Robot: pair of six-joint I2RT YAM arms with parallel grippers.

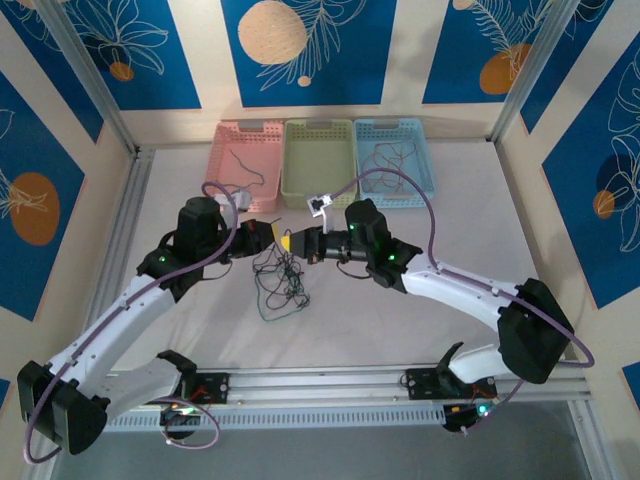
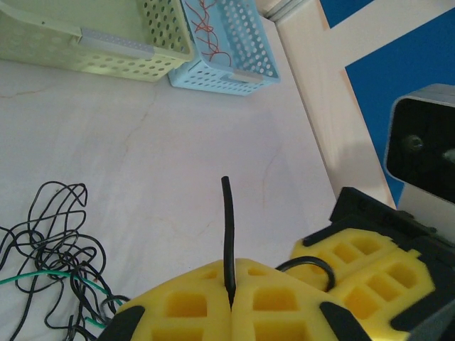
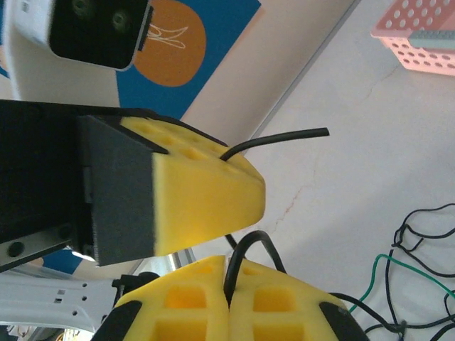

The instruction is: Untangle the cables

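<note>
I need to carry the black cable outward over the green basket (image 1: 319,160) with my right gripper next and let it go there. That basket is still empty between the others.
A tangle of thin black and green cables (image 1: 280,288) lies on the white table just in front of both grippers. My left gripper (image 1: 268,240) is shut on a black cable (image 2: 227,220), whose free end sticks up out of the yellow pads (image 2: 185,305). My right gripper (image 1: 298,245) is shut on the same black cable, which loops (image 3: 250,250) out of its pads (image 3: 284,302). The two grippers sit almost tip to tip. In the left wrist view the tangle (image 2: 50,241) trails off to the left. In the right wrist view it (image 3: 419,277) lies at the right.
Three baskets stand in a row at the back: pink (image 1: 222,165), green (image 1: 291,160) and blue (image 1: 425,160). The pink one holds a dark wire, the blue one thin red-orange wires (image 2: 210,32). Metal frame posts and walls close in the table.
</note>
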